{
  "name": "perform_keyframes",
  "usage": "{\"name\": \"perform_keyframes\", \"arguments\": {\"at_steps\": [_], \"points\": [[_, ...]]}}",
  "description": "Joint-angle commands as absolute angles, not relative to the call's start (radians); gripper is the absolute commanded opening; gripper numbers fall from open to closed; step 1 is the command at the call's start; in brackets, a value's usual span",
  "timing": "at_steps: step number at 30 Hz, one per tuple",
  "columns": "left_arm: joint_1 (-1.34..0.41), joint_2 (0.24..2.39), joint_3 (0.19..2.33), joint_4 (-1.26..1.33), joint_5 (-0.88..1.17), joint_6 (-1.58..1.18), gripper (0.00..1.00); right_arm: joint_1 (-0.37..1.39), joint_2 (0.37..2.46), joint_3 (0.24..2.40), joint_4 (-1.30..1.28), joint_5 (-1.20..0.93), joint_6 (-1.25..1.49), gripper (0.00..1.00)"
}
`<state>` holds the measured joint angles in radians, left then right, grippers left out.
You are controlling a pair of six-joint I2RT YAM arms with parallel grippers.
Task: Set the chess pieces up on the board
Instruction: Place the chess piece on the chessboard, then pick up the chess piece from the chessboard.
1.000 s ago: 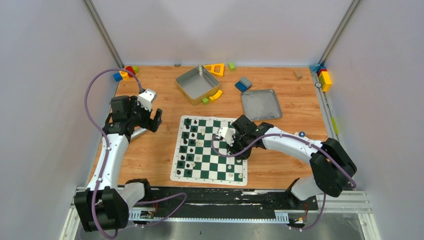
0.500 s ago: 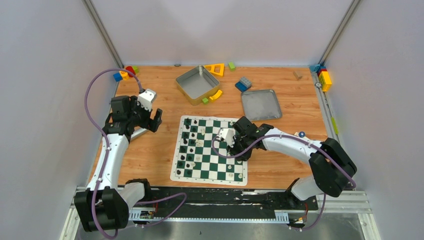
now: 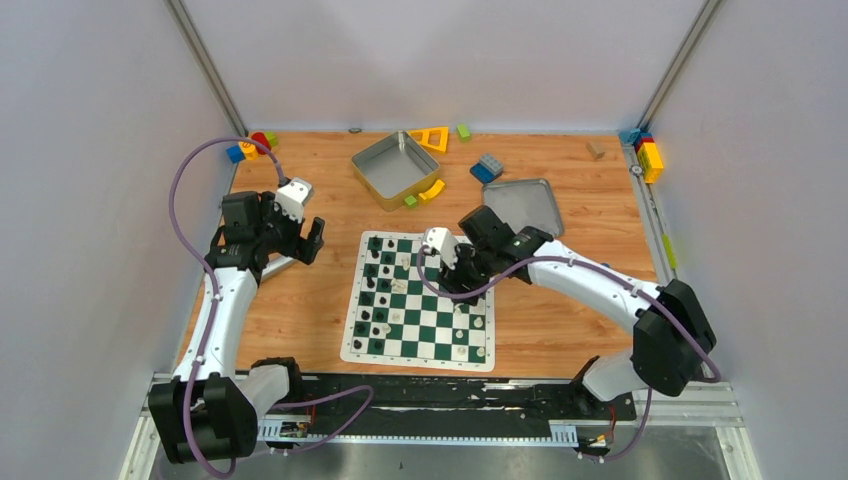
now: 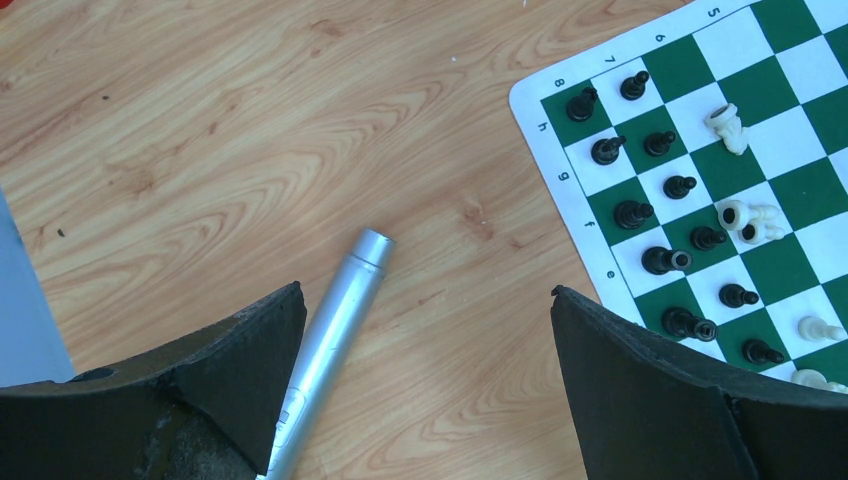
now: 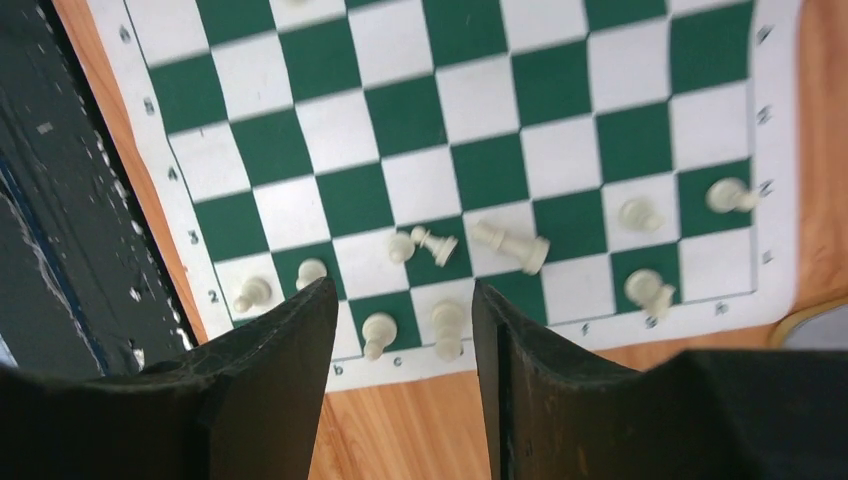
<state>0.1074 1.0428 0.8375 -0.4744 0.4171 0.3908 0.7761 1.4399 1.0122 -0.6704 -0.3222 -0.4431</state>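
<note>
The white pawn has strayed beside black pieces and stands below the robot's right gripper and to its left in the top view, so the right gripper will move across and down to it.
The board (image 3: pixel 415 357) lies mid-table, green and white checks. Black chess pieces (image 3: pixel 372 270) stand in its two left columns, shown closer in the left wrist view (image 4: pixel 640 213). White chess pieces (image 3: pixel 476 322) sit along its right side. In the right wrist view several stand upright (image 5: pixel 447 328) and two lie toppled (image 5: pixel 510 245). My right gripper (image 5: pixel 402 288) hangs open above the board's right part (image 3: pixel 452 275), nothing between its fingers. My left gripper (image 4: pixel 428 292) is wide open over bare wood left of the board (image 3: pixel 302 248).
A silver pen-like cylinder (image 4: pixel 335 330) lies on the wood under my left gripper. Behind the board are a metal tray (image 3: pixel 395 165), a flat grey lid (image 3: pixel 522 208), and toy blocks in the back corners (image 3: pixel 250 148) (image 3: pixel 645 155).
My right gripper has opened and risen, moving back and left from the board's right edge. The left arm has not moved.
</note>
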Motion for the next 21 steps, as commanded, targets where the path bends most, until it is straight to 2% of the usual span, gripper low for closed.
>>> {"name": "perform_keyframes", "arguments": {"at_steps": [1,9,21], "points": [[0.118,1.035,0.837,-0.449,0.426,0.391,1.0,0.791,1.507,1.167,-0.645,-0.405,-0.43,0.53],[0.119,1.024,0.84,-0.454,0.416,0.385,1.0,0.893,1.72,1.34,-0.589,-0.464,-0.391,0.54],[0.123,1.006,0.835,-0.45,0.408,0.385,1.0,1.016,1.939,1.426,-0.543,-0.384,-0.417,0.57]]}}
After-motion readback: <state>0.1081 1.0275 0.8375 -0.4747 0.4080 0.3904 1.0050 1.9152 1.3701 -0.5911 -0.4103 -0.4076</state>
